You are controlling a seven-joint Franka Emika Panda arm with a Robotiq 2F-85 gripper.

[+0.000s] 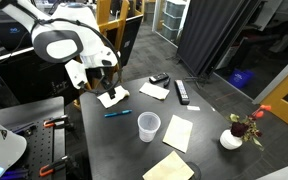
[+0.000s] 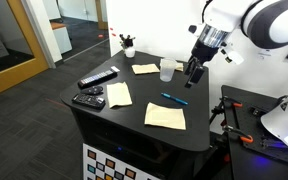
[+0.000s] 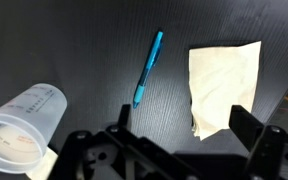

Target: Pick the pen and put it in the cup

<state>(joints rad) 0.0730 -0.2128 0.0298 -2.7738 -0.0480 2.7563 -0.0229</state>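
My gripper needs to move its open fingers down and to the left in the wrist view, so they are on both sides of the pen's end nearer the cup.
The blue-teal pen (image 1: 117, 113) lies flat on the dark table; it also shows in an exterior view (image 2: 174, 99) and in the wrist view (image 3: 148, 67). The translucent whitish cup (image 1: 149, 126) stands upright close to it, seen in an exterior view (image 2: 167, 70) and at the wrist view's lower left (image 3: 22, 126). My gripper (image 1: 107, 88) hangs above the table, over a pale paper sheet and apart from the pen, also in an exterior view (image 2: 195, 74). In the wrist view its fingers (image 3: 182, 122) are spread wide with nothing between them.
Several pale paper sheets lie about (image 1: 177, 132) (image 2: 165, 115) (image 3: 224, 85). Black remotes (image 1: 182, 93) (image 2: 97, 78) sit on the table. A white pot with a red flower (image 1: 232, 138) stands near a corner. Table edges lie close by.
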